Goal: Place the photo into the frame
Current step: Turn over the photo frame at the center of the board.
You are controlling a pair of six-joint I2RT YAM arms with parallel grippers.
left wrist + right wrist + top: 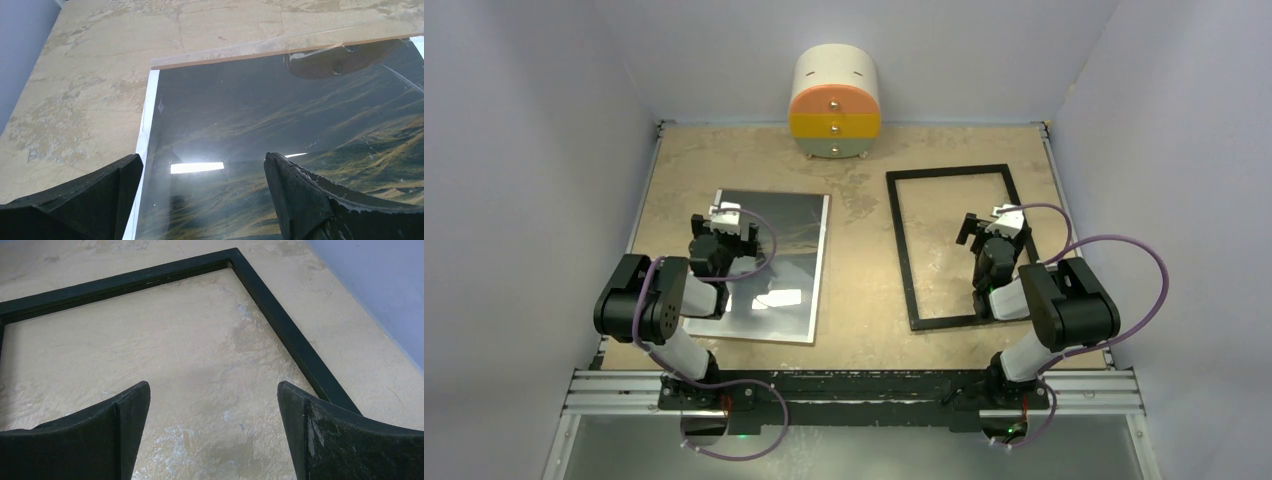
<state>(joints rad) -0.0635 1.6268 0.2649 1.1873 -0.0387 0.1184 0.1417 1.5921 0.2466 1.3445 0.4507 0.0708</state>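
Note:
I will next move my right gripper to the left in the top view and lower it astride the frame's bar by the photo.
The photo [789, 240], a dark glossy mountain landscape with a white edge, lies flat on the left of the table. In the left wrist view it [260, 110] has a thin brown edge along its far side, and a clear sheet seems to lie over it. The black frame [949, 171] lies flat on the right, with the table showing through it [125, 282]. My left gripper [724, 228] hovers open and empty over the photo's left part [202, 165]. My right gripper [996, 228] hovers open and empty over the frame's right inside area [214, 390].
A round mini drawer chest [836, 105] with orange, yellow and green drawers stands at the back centre. Pale walls enclose the beige table [864, 220] on the left, back and right. A strip of bare table separates photo and frame.

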